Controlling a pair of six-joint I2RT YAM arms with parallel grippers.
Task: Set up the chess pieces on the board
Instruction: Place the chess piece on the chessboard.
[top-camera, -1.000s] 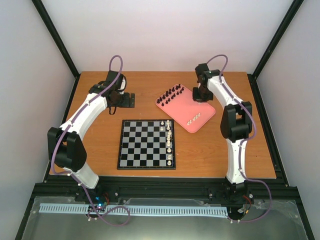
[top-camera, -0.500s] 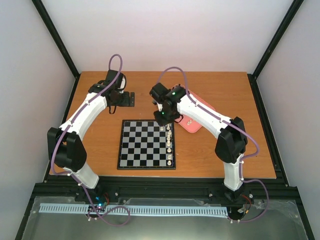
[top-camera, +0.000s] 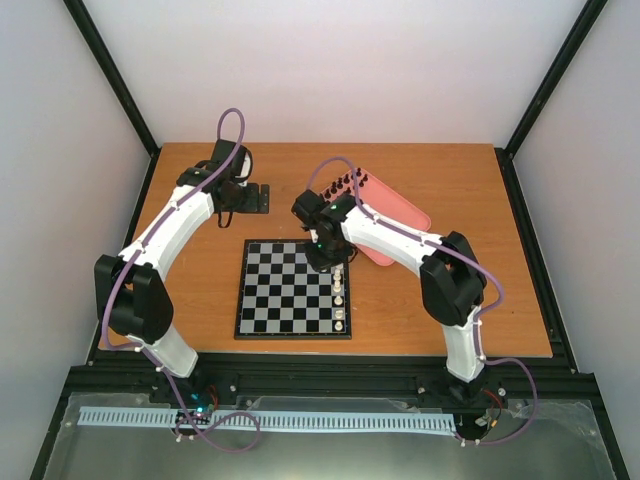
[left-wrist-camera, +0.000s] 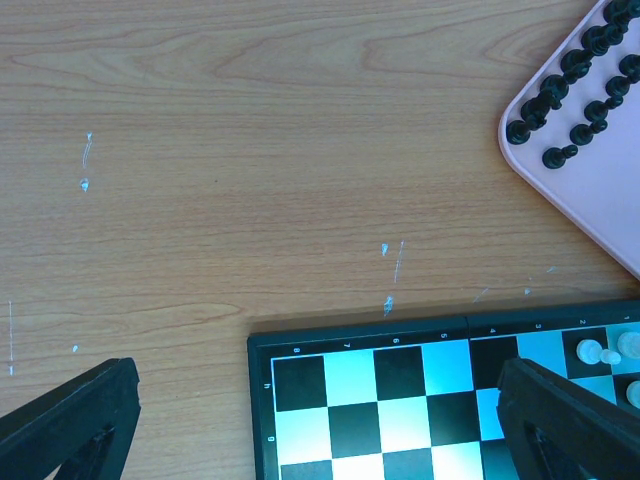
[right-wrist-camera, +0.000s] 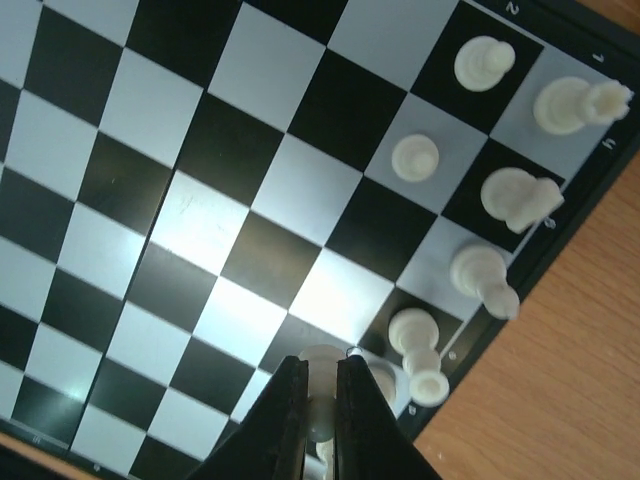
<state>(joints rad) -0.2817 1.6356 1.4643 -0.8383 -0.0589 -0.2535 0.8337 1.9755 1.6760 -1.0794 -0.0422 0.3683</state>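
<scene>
My right gripper lowers now onto the dark square next in the pawns' line and releases the cream-white pawn, since that square stands empty.
The board lies at the table's middle. Several cream-white chess pieces stand along its right edge, and they show in the right wrist view. My right gripper hovers over the board's far right corner, shut on a white piece still well above the board. Black pieces stand in rows on the pink tray. My left gripper is open and empty above bare wood beyond the board's far left corner. In its wrist view its fingers frame the board's corner.
The pink tray lies behind and right of the board, partly covered by my right arm. Its black pieces show in the left wrist view. Black frame posts border the table at left and right.
My right arm has swung from the pink tray leftward and toward the front, to the board's far right corner, with a white piece in its jaws. The left arm has not moved.
</scene>
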